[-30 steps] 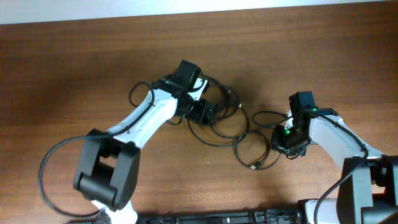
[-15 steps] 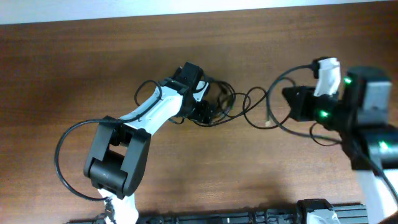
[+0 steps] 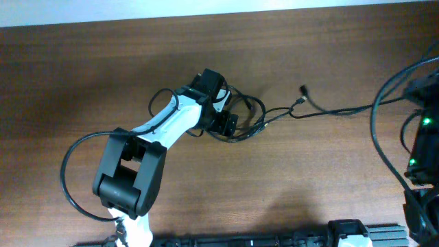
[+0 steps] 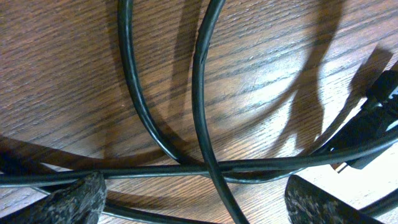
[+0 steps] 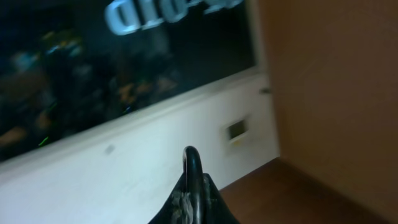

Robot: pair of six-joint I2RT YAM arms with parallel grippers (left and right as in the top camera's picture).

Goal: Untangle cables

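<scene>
The right gripper's piece of cable runs to the tangle, so the right gripper needs to pull farther away next, then go down and release on the bare tabletop below it.
The cables point(image 3: 241, 118) are thin black cords, tangled in loops at the table's middle. One strand point(image 3: 343, 110) runs out taut to the right, and a small plug end point(image 3: 302, 89) lies beside it. My left gripper point(image 3: 223, 123) is down on the tangle. In the left wrist view its fingers point(image 4: 196, 202) are wide apart, with crossing cords point(image 4: 208, 163) between them. My right arm point(image 3: 420, 137) is raised at the far right edge. In the right wrist view its gripper point(image 5: 194, 186) is shut on a cable point(image 5: 191, 163), high above the table.
The brown wooden table point(image 3: 103, 68) fills the overhead view. Thicker black wires point(image 3: 68, 171) loop beside the left arm's base. A black rail point(image 3: 274, 241) runs along the front edge. The right wrist view shows a white wall point(image 5: 124, 180) and a dark window.
My right arm has swung up and far right with a cable in its grip, pulling the loose loops into one taut strand. My left gripper has come down onto the tangle.
</scene>
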